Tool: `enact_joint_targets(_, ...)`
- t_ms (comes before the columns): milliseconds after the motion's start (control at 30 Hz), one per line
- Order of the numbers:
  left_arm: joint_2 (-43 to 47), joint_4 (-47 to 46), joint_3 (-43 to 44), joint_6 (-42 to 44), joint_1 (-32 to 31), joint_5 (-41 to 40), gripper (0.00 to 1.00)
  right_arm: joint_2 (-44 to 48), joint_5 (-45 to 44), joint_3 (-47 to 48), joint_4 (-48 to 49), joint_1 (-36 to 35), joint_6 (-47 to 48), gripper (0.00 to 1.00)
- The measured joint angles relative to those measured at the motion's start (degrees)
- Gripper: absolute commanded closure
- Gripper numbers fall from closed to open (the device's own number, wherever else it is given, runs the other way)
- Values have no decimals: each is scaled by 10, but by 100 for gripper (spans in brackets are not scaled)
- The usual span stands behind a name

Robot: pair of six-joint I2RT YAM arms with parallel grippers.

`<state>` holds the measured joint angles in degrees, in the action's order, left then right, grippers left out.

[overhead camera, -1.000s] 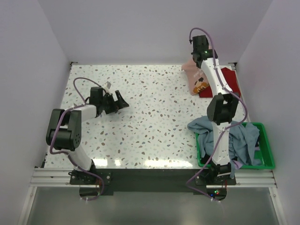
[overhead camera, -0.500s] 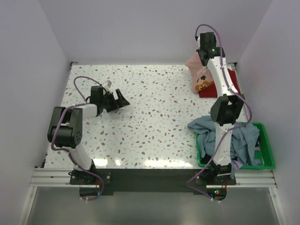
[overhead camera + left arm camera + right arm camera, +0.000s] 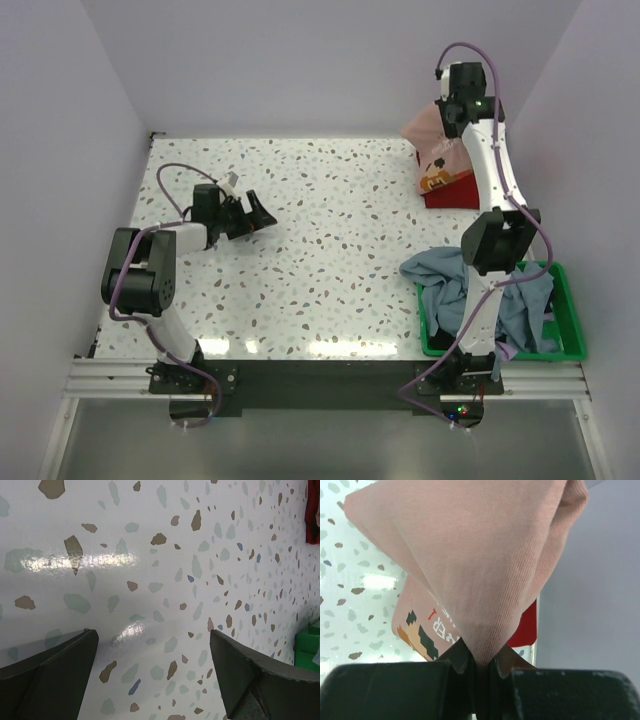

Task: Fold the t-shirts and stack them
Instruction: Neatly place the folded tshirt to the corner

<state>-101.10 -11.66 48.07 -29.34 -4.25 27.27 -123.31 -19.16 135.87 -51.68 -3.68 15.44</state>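
Observation:
My right gripper lowers to the right in the top view over the deep red t-shirt [image 3: 458, 190] [image 3: 526, 627] next and releases, since the pink t-shirt hangs past its edge.
The salmon-pink t-shirt [image 3: 428, 130] with a printed graphic hangs bunched from my right gripper [image 3: 452, 108], which is raised at the table's far right corner. In the right wrist view the gripper [image 3: 480, 661] is shut on a fold of the pink t-shirt [image 3: 470, 555], whose graphic [image 3: 422, 636] shows below. The deep red t-shirt [image 3: 458, 190] lies flat under it, and the wrist view shows an edge of the red shirt [image 3: 526, 627]. Light blue-grey t-shirts [image 3: 515, 300] spill out of the basket. My left gripper [image 3: 262, 214] hovers low over the table's left half, open [image 3: 152, 665] and holding nothing.
The green plastic basket [image 3: 565, 290] stands at the near right beside the right arm's base; its corner [image 3: 307, 647] shows in the left wrist view. Walls close in on the left, back and right. The speckled tabletop [image 3: 330, 240] lies between the arms.
My right gripper has risen and moved right toward the back corner, lifting the pink t-shirt with it. The left arm has stayed nearly still, open.

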Motion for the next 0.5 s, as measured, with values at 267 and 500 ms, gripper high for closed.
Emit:
enact_joint_targets(267, 1, -3, -2, 0, 0, 0, 0, -2, 37, -32, -9, 17, -12, 100)
enact_joint_targets(500, 1, -2, -2, 0, 0, 0, 0, -19, 21, -35, -1, 30, -15, 100)
